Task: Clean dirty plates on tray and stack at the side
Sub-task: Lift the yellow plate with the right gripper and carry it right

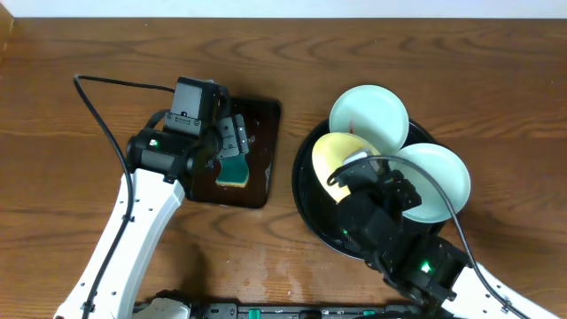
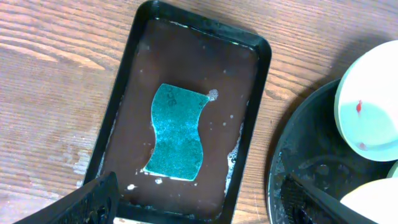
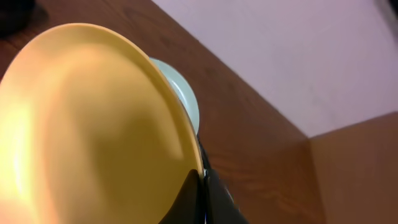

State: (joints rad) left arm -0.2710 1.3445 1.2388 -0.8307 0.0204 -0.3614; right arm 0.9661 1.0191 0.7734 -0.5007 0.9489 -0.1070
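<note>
My right gripper should next lift past the tray, then lower onto the clear, bare table to its right in the overhead view.
My right gripper (image 3: 204, 186) is shut on the rim of the pale yellow plate (image 3: 93, 124), which it holds tilted above the round black tray (image 1: 306, 199). In the overhead view that yellow plate (image 1: 337, 158) sits beside the right gripper (image 1: 356, 173). Two pale mint plates rest on the tray, one at the back (image 1: 368, 113) and one at the right (image 1: 436, 182). The back plate (image 2: 373, 102) carries a small red smear. My left gripper (image 2: 202, 208) is open and holds nothing, hovering above the green sponge (image 2: 177, 134).
The sponge lies in a small rectangular black tray (image 2: 186, 15) with a wet, foamy floor, left of the round tray (image 2: 298, 155). Bare wooden table surrounds both trays. A black cable (image 1: 97, 106) runs along the left arm.
</note>
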